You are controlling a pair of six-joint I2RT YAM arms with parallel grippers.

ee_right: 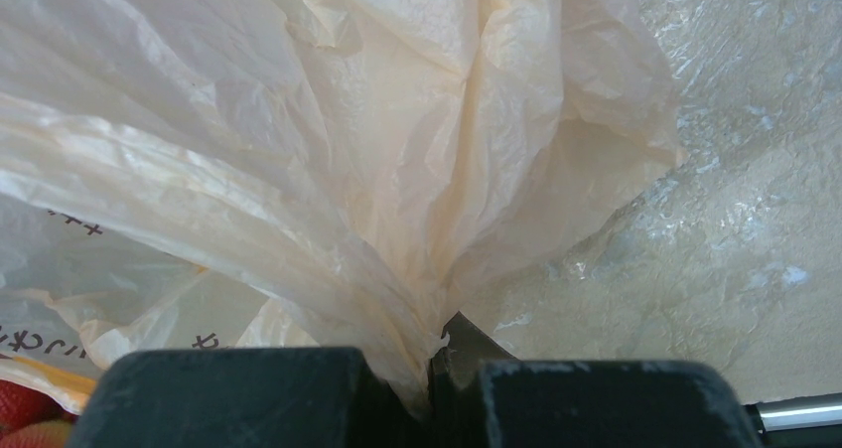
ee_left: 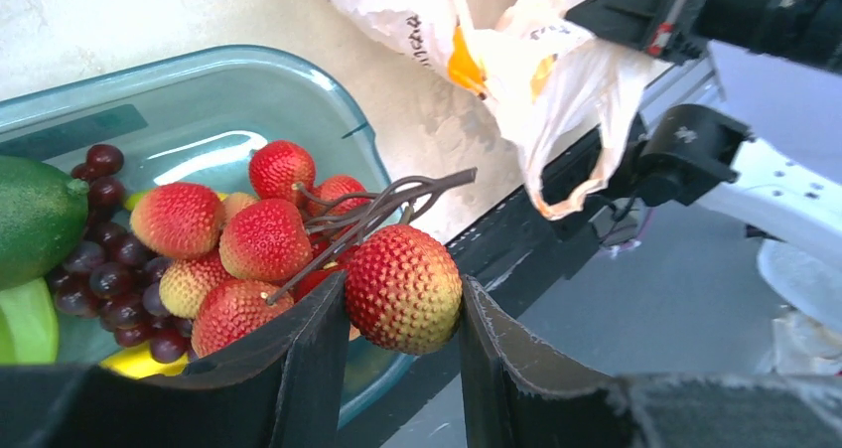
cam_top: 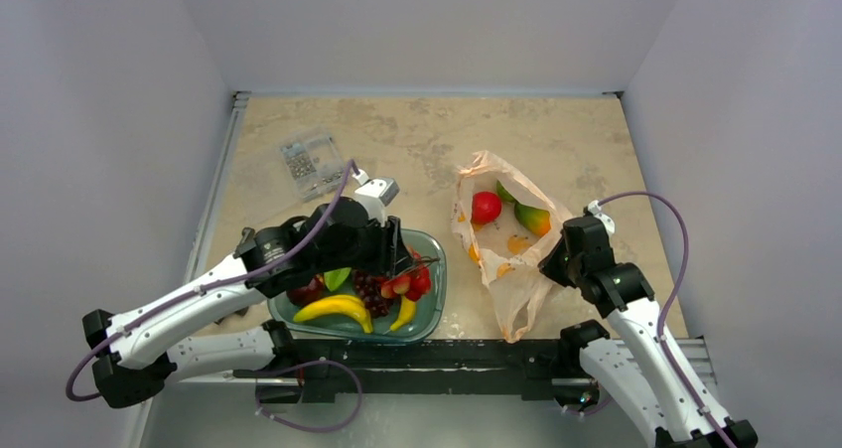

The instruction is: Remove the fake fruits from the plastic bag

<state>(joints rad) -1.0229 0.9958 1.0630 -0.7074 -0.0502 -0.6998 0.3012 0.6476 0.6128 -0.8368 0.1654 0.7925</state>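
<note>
The left gripper moves down toward the tray's end by the bag, below it, and releases the berry bunch next, as it hangs within the tray's rim.
My left gripper point(cam_top: 399, 256) is shut on one berry point(ee_left: 402, 287) of the red-and-yellow berry bunch point(ee_left: 260, 237) and holds it over the right end of the teal tray point(cam_top: 438, 272). The peach-pink plastic bag point(cam_top: 499, 269) lies open to the right of the tray. Inside it are a red ball point(cam_top: 486, 207), a green-orange piece point(cam_top: 533, 219) and orange pieces point(cam_top: 517, 243). My right gripper point(cam_top: 552, 259) is shut on the bag's right edge, and gathered film point(ee_right: 397, 220) fills the right wrist view. A green ball point(ee_left: 35, 220) lies in the tray.
The tray point(ee_left: 248, 80) also holds two yellow bananas point(cam_top: 338, 309) and a dark grape bunch point(cam_top: 372, 291). A small clear box point(cam_top: 311, 162) sits at the back left. White walls close in the table on three sides. A black rail point(cam_top: 447, 354) runs along the near edge.
</note>
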